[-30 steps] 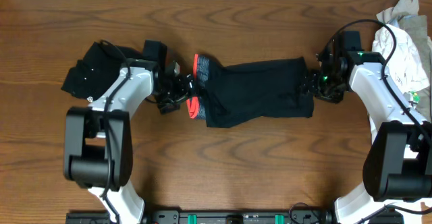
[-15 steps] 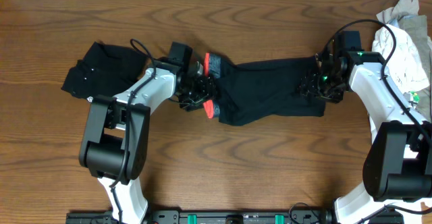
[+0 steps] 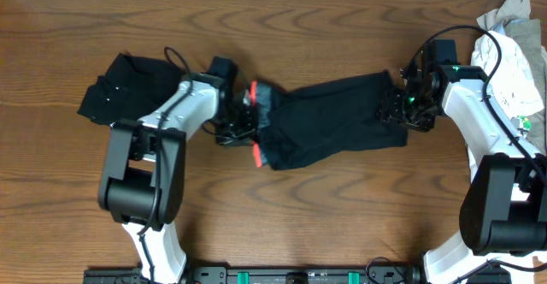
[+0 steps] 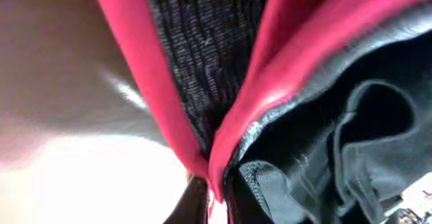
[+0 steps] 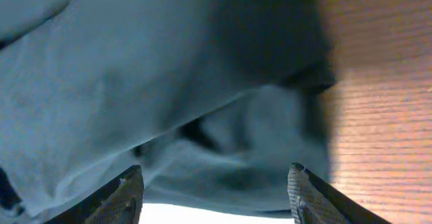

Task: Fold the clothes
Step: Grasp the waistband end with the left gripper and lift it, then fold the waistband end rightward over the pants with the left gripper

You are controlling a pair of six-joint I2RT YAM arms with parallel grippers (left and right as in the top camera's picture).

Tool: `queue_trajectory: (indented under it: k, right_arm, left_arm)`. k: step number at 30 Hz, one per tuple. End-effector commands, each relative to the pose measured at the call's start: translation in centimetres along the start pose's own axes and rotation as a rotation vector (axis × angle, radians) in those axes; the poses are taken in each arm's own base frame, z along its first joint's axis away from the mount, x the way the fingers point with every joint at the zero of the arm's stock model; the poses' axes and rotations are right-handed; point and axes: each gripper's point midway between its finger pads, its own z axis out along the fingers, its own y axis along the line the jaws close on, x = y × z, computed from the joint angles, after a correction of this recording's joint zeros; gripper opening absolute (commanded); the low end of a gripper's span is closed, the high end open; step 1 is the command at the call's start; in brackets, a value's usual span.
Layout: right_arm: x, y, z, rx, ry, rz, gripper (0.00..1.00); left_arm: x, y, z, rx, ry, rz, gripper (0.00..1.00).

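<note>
My left gripper rises next, swings the waistband [image 3: 265, 104] over and, still raised, will let it drop onto the trousers' opposite end [image 3: 377, 135]. The trousers still lie stretched across the table.
The clothes in play are long black trousers [image 3: 333, 121], lying folded across the middle of the table. Their grey waistband [image 3: 265, 104] with red edges points left. My left gripper [image 3: 243, 121] is at that waistband. In the left wrist view it [image 4: 214, 200] is shut, with the red edge [image 4: 169, 96] pinched between its jaws. My right gripper [image 3: 396, 110] is over the trousers' right end. In the right wrist view its fingers [image 5: 128, 193] stand wide apart, with the dark cloth [image 5: 169, 82] lying just past them.
A black piece [image 3: 124, 87] with a small white logo lies at the far left, behind my left arm. White and beige garments [image 3: 513, 53] are heaped at the right edge. The table [image 3: 342, 27] is brown wood.
My left gripper reached right to the waistband, shut on it and drew back a little to the left. The trousers shifted with it. The right arm stayed put.
</note>
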Motion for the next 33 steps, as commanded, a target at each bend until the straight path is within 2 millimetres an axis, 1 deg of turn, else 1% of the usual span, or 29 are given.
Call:
queue_trajectory:
  k: [1, 3, 4, 6, 7, 8, 11, 13, 15, 17, 20, 22, 25, 30, 31, 32, 33]
  right_arm:
    - [0.0, 0.0, -0.2, -0.008, 0.000, 0.011, 0.67]
    - [0.0, 0.0, -0.2, -0.008, 0.000, 0.011, 0.67]
    - [0.0, 0.0, -0.2, -0.008, 0.000, 0.011, 0.67]
    - [0.0, 0.0, -0.2, -0.008, 0.000, 0.011, 0.67]
    - [0.0, 0.0, -0.2, -0.008, 0.000, 0.011, 0.66]
    - [0.0, 0.0, -0.2, -0.008, 0.000, 0.011, 0.67]
    - [0.0, 0.0, -0.2, -0.008, 0.000, 0.011, 0.67]
    - [0.0, 0.0, -0.2, -0.008, 0.000, 0.011, 0.67]
    - [0.1, 0.0, -0.2, -0.008, 0.001, 0.012, 0.67]
    - [0.1, 0.0, -0.2, -0.008, 0.002, 0.012, 0.67]
    - [0.2, 0.1, -0.2, -0.011, 0.006, 0.013, 0.67]
    - [0.3, 0.0, -0.2, -0.010, 0.009, 0.015, 0.67]
    - [0.4, 0.0, -0.2, -0.008, 0.016, 0.017, 0.67]
    - [0.7, -0.1, -0.2, -0.006, 0.026, 0.019, 0.67]
    - [0.7, -0.1, -0.2, -0.006, 0.027, 0.019, 0.67]
    - [0.7, -0.1, -0.2, -0.006, 0.028, 0.019, 0.67]
    - [0.7, -0.1, -0.2, -0.006, 0.028, 0.019, 0.67]
  left_arm:
    - [-2.2, 0.8, -5.5, -0.055, -0.136, 0.062, 0.06]
    - [-2.4, 1.7, -8.4, -0.106, -0.185, 0.051, 0.06]
    - [-2.5, 1.9, -9.4, -0.118, -0.201, 0.055, 0.06]
    - [-2.5, 1.7, -11.8, -0.133, -0.237, 0.068, 0.06]
    - [-2.4, 1.4, -13.3, -0.138, -0.259, 0.071, 0.05]
    - [-2.4, 1.0, -14.2, -0.139, -0.274, 0.076, 0.06]
    - [-1.9, -1.5, -17.5, -0.129, -0.317, 0.128, 0.06]
    - [-1.3, -3.5, -18.7, -0.130, -0.329, 0.184, 0.06]
    - [-0.9, -5.2, -18.9, -0.151, -0.340, 0.236, 0.06]
    - [-0.2, -7.2, -18.0, -0.175, -0.338, 0.302, 0.06]
    - [0.8, -9.3, -15.3, -0.222, -0.303, 0.369, 0.06]
    - [1.3, -10.7, -13.0, -0.245, -0.265, 0.422, 0.06]
    - [2.0, -12.5, -9.0, -0.264, -0.201, 0.487, 0.06]
    - [2.6, -14.2, -2.6, -0.292, -0.117, 0.558, 0.06]
    - [2.8, -14.4, -1.7, -0.298, -0.103, 0.569, 0.06]
    - [3.0, -14.4, -0.8, -0.306, -0.087, 0.576, 0.09]
    - [3.2, -14.4, -0.2, -0.311, -0.076, 0.583, 0.22]
